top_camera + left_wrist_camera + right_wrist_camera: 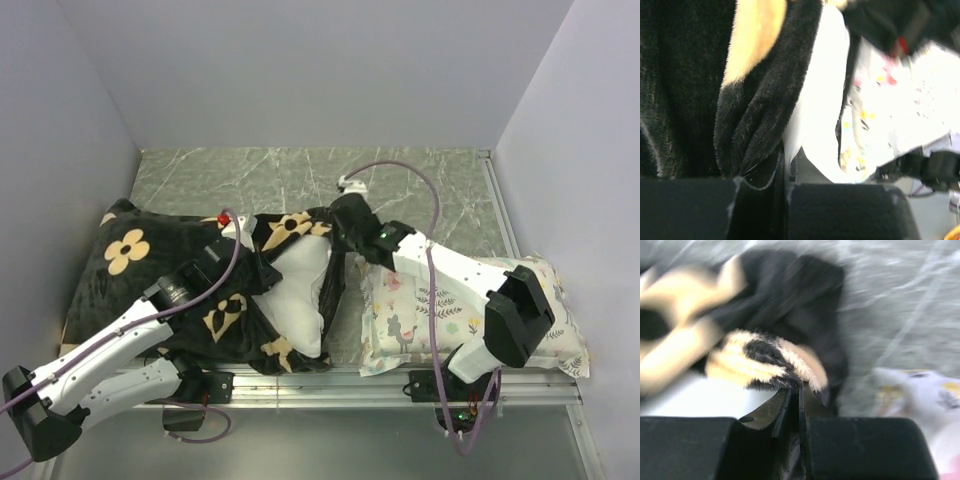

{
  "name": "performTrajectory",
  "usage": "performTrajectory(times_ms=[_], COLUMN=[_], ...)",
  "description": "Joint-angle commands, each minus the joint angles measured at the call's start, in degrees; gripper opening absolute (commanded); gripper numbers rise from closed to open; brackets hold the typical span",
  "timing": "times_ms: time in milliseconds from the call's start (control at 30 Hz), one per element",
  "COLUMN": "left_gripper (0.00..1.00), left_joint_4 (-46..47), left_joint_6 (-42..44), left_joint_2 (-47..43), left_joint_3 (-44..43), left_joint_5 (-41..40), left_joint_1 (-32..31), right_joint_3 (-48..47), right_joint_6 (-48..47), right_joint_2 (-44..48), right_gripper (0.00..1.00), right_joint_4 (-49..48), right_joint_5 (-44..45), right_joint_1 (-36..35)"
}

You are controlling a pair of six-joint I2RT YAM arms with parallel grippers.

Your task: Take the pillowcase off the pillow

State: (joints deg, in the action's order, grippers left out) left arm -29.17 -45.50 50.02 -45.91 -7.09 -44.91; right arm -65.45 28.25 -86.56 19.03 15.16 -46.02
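I need to move my left gripper a little to the right in the top view next and only then let go of the white pillow, because it's too early to let go while my right gripper still holds the pillowcase to pull it off.
The black plush pillowcase (140, 270) with tan flower motifs lies across the left half of the table. The plain white pillow (300, 290) bulges out of its open right end. My left gripper (252, 258) is shut on the plain white pillow near the pillowcase's opening edge; in the left wrist view its jaws pinch white fabric (755, 120) beside the black plush (817, 100). My right gripper (345, 228) is shut on the pillowcase's far opening edge; the right wrist view shows the jaws closed on tan-and-black plush (775, 365), with the pillow (695, 397) below.
A smaller white pillow (470, 310) with pastel animal-and-plant print lies at the right front, under my right arm. Grey marble tabletop (300, 180) shows behind. White walls close in on the left, back and right. A metal rail (330, 385) runs along the near edge.
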Motion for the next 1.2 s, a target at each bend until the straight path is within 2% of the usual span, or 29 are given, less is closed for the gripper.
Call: performTrajectory(times_ms=[0,200,400,467,567,733,800,933,1033,1133,1167], left_gripper=[0.0,0.0,0.01,0.01,0.0,0.01,0.0,0.01,0.01,0.01,0.01], left_joint_4=[-0.4,-3.2,-5.2,-5.5,-4.8,-3.9,-0.5,2.1,4.4,6.7,7.2], left_joint_6=[0.8,1.7,2.4,2.5,2.9,4.1,4.3,5.2,5.7,5.6,5.4], left_joint_2=[-3.3,-7.0,-12.2,-14.2,-16.0,-16.5,-17.1,-13.8,-9.5,-7.9,-7.0], left_joint_3=[-1.0,-0.6,-0.2,-0.4,-0.7,-1.2,-0.7,-0.2,0.4,0.8,0.9], left_joint_5=[6.6,7.3,9.7,10.0,11.7,15.2,19.3,21.2,20.6,19.1,18.6], left_joint_1=[-3.3,-6.9,-7.6,-7.6,-7.6,-7.7,-7.7,-7.7,-7.7,-7.7,-7.8], right_joint_3=[-4.8,-13.1,-18.9,-20.2,-22.6,-23.9,-23.6,-18.5,-17.8,-15.7,-15.3], right_joint_6=[-1.1,-1.3,0.0,0.5,0.3,1.8,2.9,5.2,3.9,5.1,5.3], right_joint_2=[-2.2,-10.5,-17.5,-19.7,-22.4,-25.1,-25.5,-23.3,-22.8,-21.6,-21.3], right_gripper=[0.09,0.07,0.07,0.06,0.06,0.05,0.04,0.06,0.11,0.29,0.42], right_joint_4=[1.7,2.1,0.2,-1.0,-0.9,-3.4,-6.6,-16.4,-18.3,-20.5,-21.7], right_joint_5=[1.6,-4.7,-19.2,-23.7,-25.1,-32.5,-36.4,-44.8,-45.6,-46.5,-47.9], right_joint_1=[6.4,14.3,21.2,22.0,22.2,22.9,22.8,19.2,16.8,16.5,17.1])
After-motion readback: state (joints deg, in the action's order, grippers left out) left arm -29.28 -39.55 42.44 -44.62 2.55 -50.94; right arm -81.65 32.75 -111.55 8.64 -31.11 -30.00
